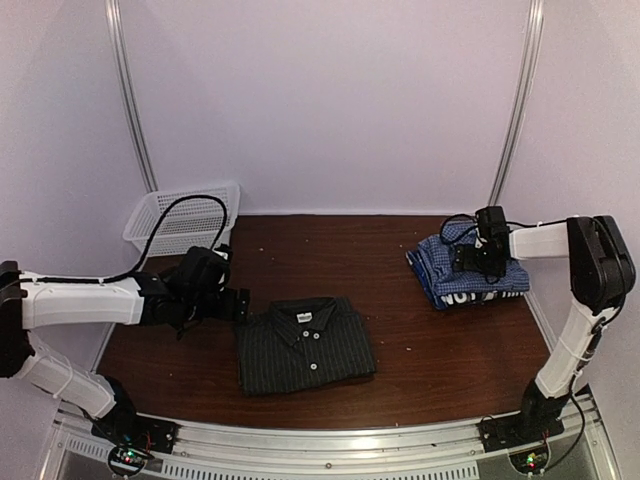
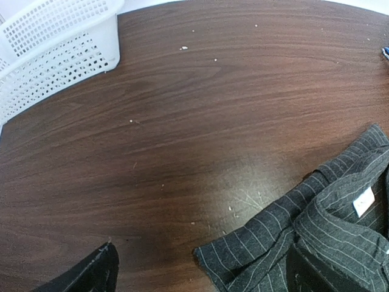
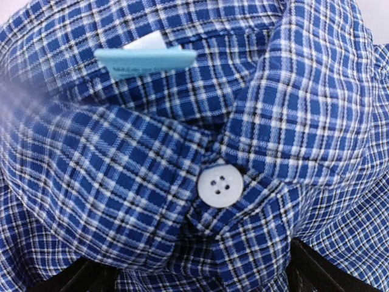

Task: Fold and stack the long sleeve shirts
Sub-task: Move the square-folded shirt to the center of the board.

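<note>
With the black shirt (image 1: pixel 305 345) still unstacked, I will bring my right gripper back and to the left in the top view, down onto the shirt's shoulder nearest the stack (image 1: pixel 350 314).
A black pinstriped shirt (image 1: pixel 305 345) lies folded on the table's middle, collar and pale buttons up. My left gripper (image 1: pixel 240 305) is low at its upper left corner. In the left wrist view the gripper (image 2: pixel 200 277) is open, with that shirt's corner (image 2: pixel 267 237) lying between the dark fingers (image 2: pixel 91 277). A stack of blue-white checked shirts (image 1: pixel 455 255) over a navy one with white lettering (image 1: pixel 485 296) sits at the right. My right gripper (image 1: pixel 470 262) rests on top of it, open (image 3: pixel 200 280), with the checked collar and a white button (image 3: pixel 220 185) bulging between its fingers (image 3: pixel 319 274).
A white plastic mesh basket (image 1: pixel 185 215) stands at the back left, also in the left wrist view (image 2: pixel 55 55). Bare dark wood table (image 1: pixel 390 250) lies between the two shirt spots. A pale blue collar tag (image 3: pixel 146 61) shows on the checked shirt.
</note>
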`<state>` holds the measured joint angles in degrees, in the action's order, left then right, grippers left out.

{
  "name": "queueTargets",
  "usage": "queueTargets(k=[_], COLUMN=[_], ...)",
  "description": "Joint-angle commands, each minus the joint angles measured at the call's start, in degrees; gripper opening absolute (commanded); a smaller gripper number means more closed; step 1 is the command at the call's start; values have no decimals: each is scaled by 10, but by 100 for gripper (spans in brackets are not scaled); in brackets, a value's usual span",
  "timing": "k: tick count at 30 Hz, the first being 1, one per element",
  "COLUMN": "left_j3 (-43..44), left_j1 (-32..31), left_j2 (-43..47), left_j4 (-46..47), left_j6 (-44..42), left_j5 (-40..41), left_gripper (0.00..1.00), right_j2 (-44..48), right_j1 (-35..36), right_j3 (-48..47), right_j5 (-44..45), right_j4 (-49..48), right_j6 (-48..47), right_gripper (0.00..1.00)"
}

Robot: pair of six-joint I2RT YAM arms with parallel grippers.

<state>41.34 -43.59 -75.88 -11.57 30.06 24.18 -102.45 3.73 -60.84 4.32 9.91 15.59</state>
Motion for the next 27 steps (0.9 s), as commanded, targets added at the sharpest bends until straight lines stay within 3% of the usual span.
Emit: queueTargets(k=[1, 10, 17, 27], left_j3=[-17, -71, -153, -183], left_j1=[2, 2, 2, 2], left_j2=[-6, 20, 73, 62], left_j4=[22, 45, 110, 141], left_j6=[18, 69, 139, 191], left_j5=[-21, -120, -220, -270], left_gripper=[98, 98, 98, 98], right_j2=[13, 154, 256, 165], right_j1=[67, 124, 225, 370], right_j3=[46, 29, 70, 97], right_j5=[-54, 2, -83, -198], right_j4=[62, 106, 80, -15], right_j6=[-7, -1, 46, 122], right_gripper=[96, 99, 97, 95])
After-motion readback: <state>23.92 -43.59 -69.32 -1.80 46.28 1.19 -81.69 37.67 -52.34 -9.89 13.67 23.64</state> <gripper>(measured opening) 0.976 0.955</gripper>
